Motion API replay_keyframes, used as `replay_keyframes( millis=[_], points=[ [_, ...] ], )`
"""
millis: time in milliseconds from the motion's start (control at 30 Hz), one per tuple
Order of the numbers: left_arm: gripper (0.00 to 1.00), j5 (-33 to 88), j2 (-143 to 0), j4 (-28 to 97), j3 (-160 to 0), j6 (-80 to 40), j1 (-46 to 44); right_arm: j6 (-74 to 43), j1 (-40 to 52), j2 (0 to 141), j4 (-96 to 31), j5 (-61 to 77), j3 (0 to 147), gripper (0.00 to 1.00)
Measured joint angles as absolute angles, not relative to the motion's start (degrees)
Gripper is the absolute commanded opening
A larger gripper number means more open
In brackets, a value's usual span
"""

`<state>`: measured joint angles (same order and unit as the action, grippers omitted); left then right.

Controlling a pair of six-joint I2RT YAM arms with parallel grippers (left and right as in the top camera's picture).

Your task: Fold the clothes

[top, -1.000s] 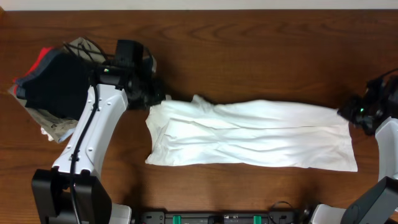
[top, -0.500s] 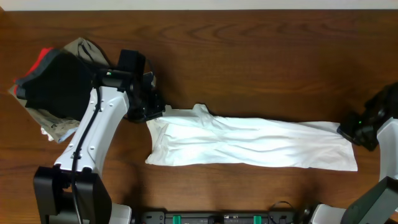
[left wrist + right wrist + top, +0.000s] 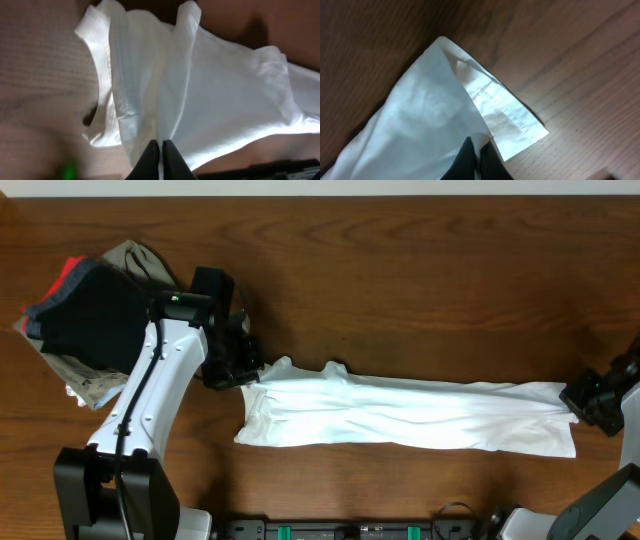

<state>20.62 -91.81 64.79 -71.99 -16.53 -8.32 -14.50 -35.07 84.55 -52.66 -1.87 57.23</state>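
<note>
Next, my left gripper moves back and down toward the held garment end's near corner (image 3: 246, 437) (image 3: 99, 138) and releases the fold, since that corner lies below and back of it.
The clothes (image 3: 400, 415) are one white garment, stretched into a long narrow band across the table from left to right. My left gripper (image 3: 250, 372) is shut on its upper left edge, and the left wrist view shows the black fingertips (image 3: 161, 146) pinching a fold of the white cloth (image 3: 210, 85). At the far right my right gripper (image 3: 578, 397) is shut on the upper right corner. In the right wrist view the cloth (image 3: 420, 125) wraps over the fingers (image 3: 479, 146), with a hemmed corner (image 3: 510, 117) lying on the wood.
A pile of folded garments (image 3: 85, 315) in black, khaki and red lies at the far left, just behind my left arm (image 3: 150, 395). The arm bases stand along the front edge (image 3: 360, 530) of the brown wooden table (image 3: 400, 270).
Both grippers have drawn the garment's upper edge toward the front. The cloth is now narrower from front to back and about as long as before. My right gripper has shifted right and forward.
</note>
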Motion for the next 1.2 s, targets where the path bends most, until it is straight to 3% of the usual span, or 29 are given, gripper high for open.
replay_keyframes(
  millis=[1200],
  points=[
    [0.07,20.6,-91.8,62.9,-62.3,-16.5,-8.3,-14.9,-35.1,84.6,-51.6,-5.6,53.8,0.01]
  ],
)
